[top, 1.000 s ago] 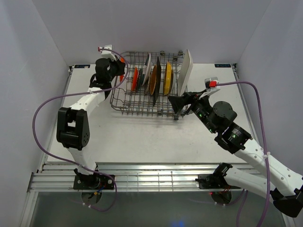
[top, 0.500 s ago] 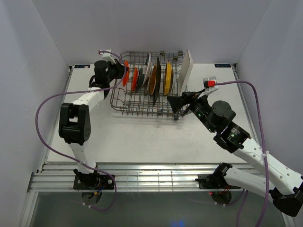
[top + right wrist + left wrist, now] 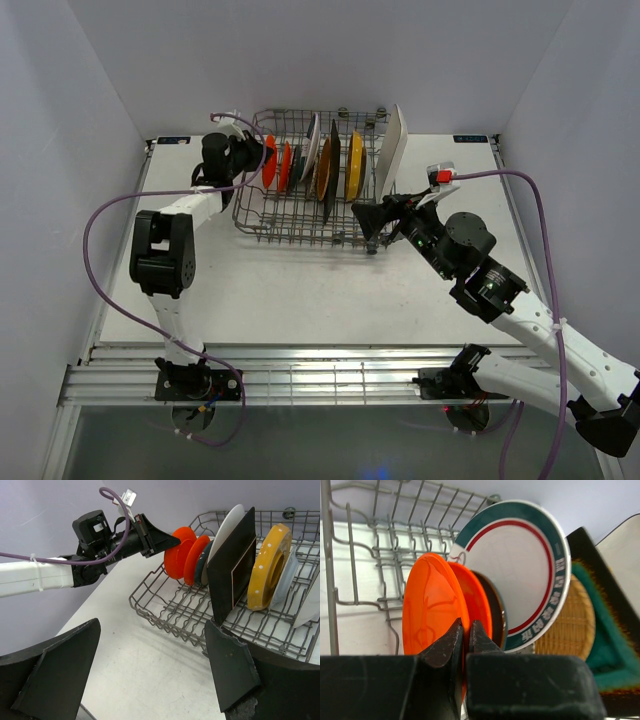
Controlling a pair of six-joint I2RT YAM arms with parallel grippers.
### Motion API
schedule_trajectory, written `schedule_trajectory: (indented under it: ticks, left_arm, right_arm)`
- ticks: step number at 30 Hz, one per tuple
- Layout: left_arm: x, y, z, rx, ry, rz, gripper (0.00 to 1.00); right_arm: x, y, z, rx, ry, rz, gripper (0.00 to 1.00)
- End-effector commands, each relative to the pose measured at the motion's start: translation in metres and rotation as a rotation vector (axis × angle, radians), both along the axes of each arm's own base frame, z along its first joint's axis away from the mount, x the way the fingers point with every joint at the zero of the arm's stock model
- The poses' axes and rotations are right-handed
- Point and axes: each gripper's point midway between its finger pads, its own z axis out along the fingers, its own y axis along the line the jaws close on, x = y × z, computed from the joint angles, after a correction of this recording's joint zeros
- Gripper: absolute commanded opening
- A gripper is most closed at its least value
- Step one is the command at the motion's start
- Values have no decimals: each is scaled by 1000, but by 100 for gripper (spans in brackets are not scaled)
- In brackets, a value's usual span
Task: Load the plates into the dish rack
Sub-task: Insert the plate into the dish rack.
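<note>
I should lower the upright plate a little with my left gripper before I let go of the plate's rim, because the rack's wires beside the second orange plate are just below the gripper.
My left gripper is shut on the rim of an orange plate. It holds the plate upright at the left end of the dish rack, close beside a second orange plate. Behind them stand a dark plate, a white teal-rimmed plate, a wood-tone plate and a dark green-centred square. A yellow plate and a white rectangle fill the right end. My right gripper stands open and empty at the rack's front right corner.
The rack sits at the back middle of the white table. White walls enclose the table on three sides. The left arm's purple cable loops over the table's left side.
My left gripper has carried the orange plate to the right, from the rack's left rim to beside the other orange plate. The right arm has hardly moved.
</note>
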Motion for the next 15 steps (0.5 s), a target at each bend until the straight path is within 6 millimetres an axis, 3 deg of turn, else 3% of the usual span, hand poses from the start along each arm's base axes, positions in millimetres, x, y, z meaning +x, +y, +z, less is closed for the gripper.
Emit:
schedule_trajectory:
  ticks: [1,15]
  left_arm:
    - [1,5,17,-12,-52,6,0]
    - [4,8,-3,-1,-37,30,0]
  right_arm:
    - [0,1,10,21,-43,5,90]
    - [-2,2,11,24,-47,16,90]
